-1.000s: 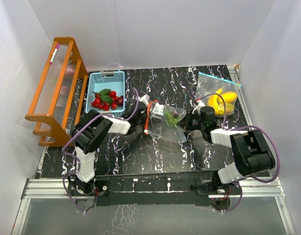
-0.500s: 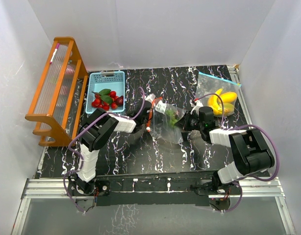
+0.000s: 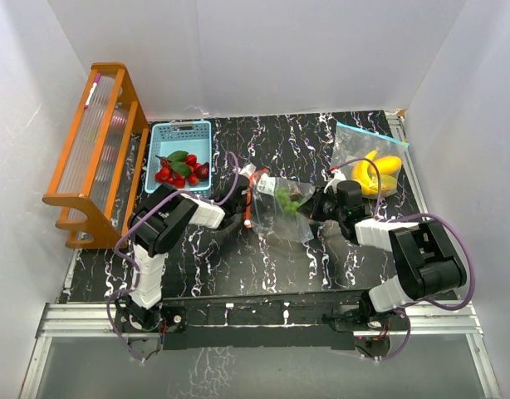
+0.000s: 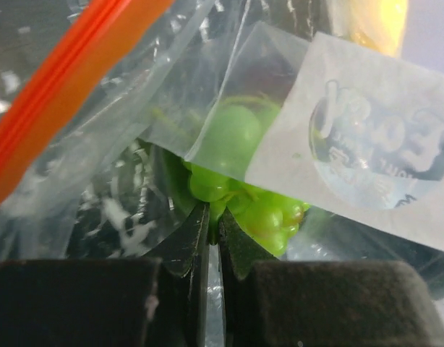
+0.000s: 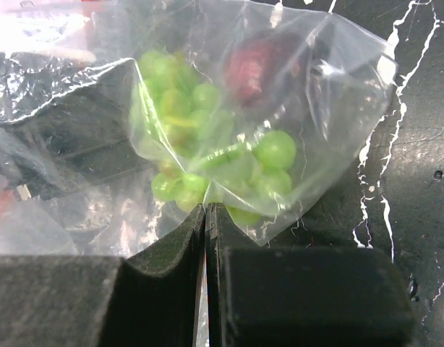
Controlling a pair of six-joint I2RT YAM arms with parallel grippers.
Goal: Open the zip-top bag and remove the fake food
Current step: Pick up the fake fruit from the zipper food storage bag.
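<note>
I will next lift my left gripper from the bag and release the grapes over the basket's bare part, to the gripper's left in the top view.
The clear zip-top bag [image 3: 286,214] lies mid-table with its orange zipper strip [image 3: 252,198] toward the left arm. My left gripper [image 3: 267,187] reaches in at that end and is shut on a thin green part of the grape bunch [image 4: 236,173], its tips [image 4: 213,211] meeting just under the grapes. A white label [image 4: 366,166] on the bag covers part of them. My right gripper [image 3: 317,208] is shut on the bag's plastic at the opposite end [image 5: 206,208], just below the green grapes [image 5: 207,144] and a dark red piece [image 5: 254,65] inside.
A light-blue basket [image 3: 159,137] at the back left holds small round red fruits and leaves [image 3: 178,170]. A second zip bag with yellow bananas [image 3: 375,170] lies at the back right. An orange wooden rack [image 3: 93,150] stands along the left wall.
The left gripper pushed right into the bag's mouth, closed on the grapes, then drew back slightly left. The right gripper kept its pinch on the bag.
</note>
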